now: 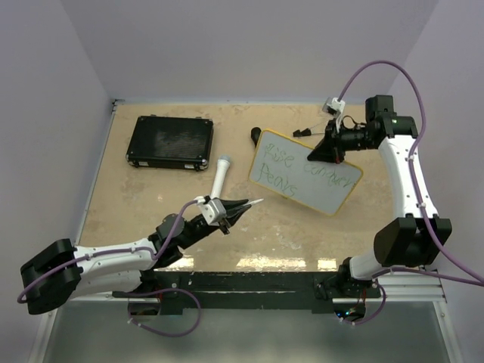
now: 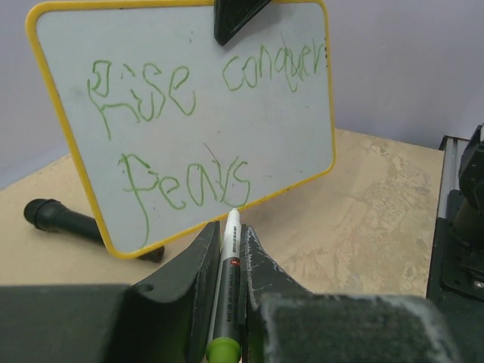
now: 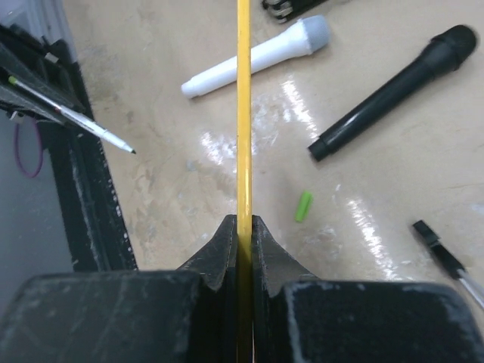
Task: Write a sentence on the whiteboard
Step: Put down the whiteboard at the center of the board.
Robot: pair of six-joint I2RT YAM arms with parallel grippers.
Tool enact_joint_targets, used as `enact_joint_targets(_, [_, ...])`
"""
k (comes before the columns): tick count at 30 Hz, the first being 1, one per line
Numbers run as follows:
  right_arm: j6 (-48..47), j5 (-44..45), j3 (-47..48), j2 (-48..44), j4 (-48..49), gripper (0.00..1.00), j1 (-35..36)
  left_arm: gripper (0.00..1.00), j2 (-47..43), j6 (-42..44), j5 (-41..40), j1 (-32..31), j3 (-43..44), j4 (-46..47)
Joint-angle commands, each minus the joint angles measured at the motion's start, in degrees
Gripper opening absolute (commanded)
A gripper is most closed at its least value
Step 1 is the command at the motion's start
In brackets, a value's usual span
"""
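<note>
My right gripper swings outward next, turning the whiteboard [image 1: 306,174], and lets go of it against the black-ended silver stand, because the green sentence is already written on it.
The whiteboard [image 1: 306,174], white with a yellow rim, is held tilted up above the table. My right gripper [image 1: 318,153] is shut on its top edge, and the right wrist view shows the rim edge-on [image 3: 243,113] between my right gripper's [image 3: 241,224] closed jaws. The sentence [image 2: 197,83] in green marker reads roughly "Rise conquer" over "Fears" [image 2: 185,185]. My left gripper [image 1: 240,209] is shut on a marker [image 2: 227,280] with a green end. The marker's tip [image 1: 259,201] points at the board's lower part, a short way off it. The left gripper [image 2: 229,231] faces the written side.
A black case [image 1: 170,142] lies at the back left. A white microphone [image 1: 221,174] lies between the case and the board. A black microphone [image 3: 393,83] lies behind the board. A green cap [image 3: 303,206] and a metal wire stand with black feet [image 3: 446,257] lie on the table.
</note>
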Motion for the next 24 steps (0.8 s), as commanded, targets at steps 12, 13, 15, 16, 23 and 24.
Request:
enact_joint_targets(12, [42.91,16.74,12.8,3.45,37.1,0.0,-1.73,0.0,-10.68,-0.71,-4.56,4.17,-1.15,-7.08])
enact_joint_targets(13, [43.89,17.63,13.25,3.98,38.07,0.0,-1.91,0.0,-11.29,-2.36,-4.74,4.17,-1.42,-7.08])
enact_joint_targets(15, [47.82,20.7,13.86,4.51,40.97,0.0,-2.18,0.0,-11.83,-2.64,-5.26,4.17,-2.21,-7.08])
enact_joint_targets(16, [48.81,21.76,13.87,4.77,41.76,0.0,-2.26,0.0,-12.09,-2.9,-5.35,4.09,-2.47,-7.08])
enact_joint_targets(23, [54.7,28.1,11.76,6.97,46.42,0.0,-4.11,0.0,-12.62,-2.82,-6.15,4.09,-3.44,-7.17])
enact_joint_targets(24, [55.05,28.45,10.63,7.06,46.95,0.0,-4.63,0.0,-12.62,-2.82,-6.15,4.17,-3.44,-7.17])
